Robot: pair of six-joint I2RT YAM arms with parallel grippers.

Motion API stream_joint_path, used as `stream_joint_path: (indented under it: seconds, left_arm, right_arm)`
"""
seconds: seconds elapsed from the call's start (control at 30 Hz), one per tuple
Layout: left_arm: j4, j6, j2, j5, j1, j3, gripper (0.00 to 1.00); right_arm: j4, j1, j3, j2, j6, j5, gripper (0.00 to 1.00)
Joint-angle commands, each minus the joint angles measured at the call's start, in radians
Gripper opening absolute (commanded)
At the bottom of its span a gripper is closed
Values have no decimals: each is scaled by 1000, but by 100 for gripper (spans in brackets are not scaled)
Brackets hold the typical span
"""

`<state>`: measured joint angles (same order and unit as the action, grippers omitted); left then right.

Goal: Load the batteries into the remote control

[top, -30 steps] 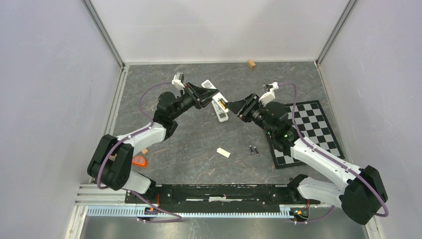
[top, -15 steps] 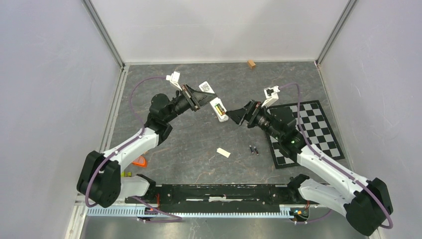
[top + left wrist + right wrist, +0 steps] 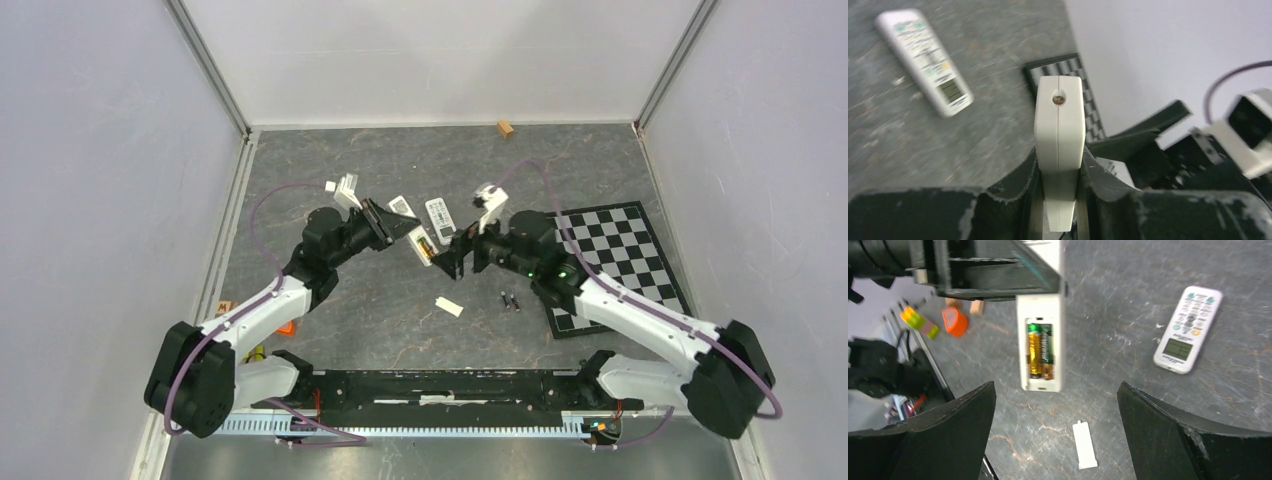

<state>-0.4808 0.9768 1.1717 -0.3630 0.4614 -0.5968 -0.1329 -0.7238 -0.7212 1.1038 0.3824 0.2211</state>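
My left gripper needs to move down and back next and bring the remote down to the tabletop (image 3: 410, 290) beside the small white battery cover, since both batteries are already inside.
My left gripper (image 3: 1059, 167) is shut on the slim white remote control (image 3: 1058, 125), which it holds off the table and which shows edge-on in the left wrist view. The remote's back (image 3: 1040, 347) faces the right wrist camera with its compartment uncovered. Two batteries (image 3: 1041, 350), one gold and one dark green, lie side by side inside it. My right gripper (image 3: 1056, 385) stands wide open just short of the remote's end, holding nothing. Two loose dark batteries (image 3: 510, 300) lie on the table near the right arm. In the top view the remote (image 3: 420, 245) hangs between my left gripper (image 3: 395, 224) and my right gripper (image 3: 455, 256).
A small white battery cover (image 3: 1084, 444) lies flat below the remote. A wider white remote with a display (image 3: 1188, 330) lies beyond. A checkerboard mat (image 3: 615, 260) is at the right and a wood block (image 3: 506, 128) by the back wall. Orange piece (image 3: 954, 321) and small blocks (image 3: 978, 306) sit at the left.
My right gripper has opened wide and swung left. The left arm has pulled the remote nearer and lower, away from the wider remote.
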Motion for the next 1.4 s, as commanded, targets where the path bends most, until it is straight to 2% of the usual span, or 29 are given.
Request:
stream_joint_path:
  seconds: [0.0, 0.2, 0.33, 0.4, 0.57, 0.7, 0.73, 0.8, 0.93, 1.23, 1.37]
  left_arm:
    - [59, -47, -15, 99, -4, 95, 2]
    - [15, -39, 29, 180, -4, 220, 4]
    - [-204, -40, 74, 255, -4, 330, 9]
    - [-234, -41, 97, 283, -4, 339, 12]
    - [-298, 7, 188, 318, -4, 345, 23]
    - [-326, 63, 236, 347, -4, 360, 39]
    - [-319, 78, 239, 357, -4, 365, 46]
    - [-257, 99, 227, 396, -4, 368, 59]
    - [-79, 133, 168, 463, -4, 361, 72]
    - [335, 166, 12, 567, -3, 321, 77]
    - [436, 138, -52, 608, -4, 302, 82]
  right_arm:
    - [113, -103, -81, 101, -163, -141, 95]
    - [131, -179, -99, 212, -183, -242, 95]
    - [115, -180, -83, 233, -129, -255, 95]
    - [119, -180, -80, 245, -108, -254, 94]
    - [124, -180, -69, 270, -66, -254, 93]
    - [131, -180, -60, 273, -42, -277, 93]
    - [130, -180, -60, 275, -42, -280, 93]
    - [150, -180, -61, 279, -37, -288, 92]
    - [171, -180, -61, 284, -40, -296, 92]
    - [174, -180, -62, 296, -45, -285, 92]
    - [211, -180, -92, 325, -75, -257, 88]
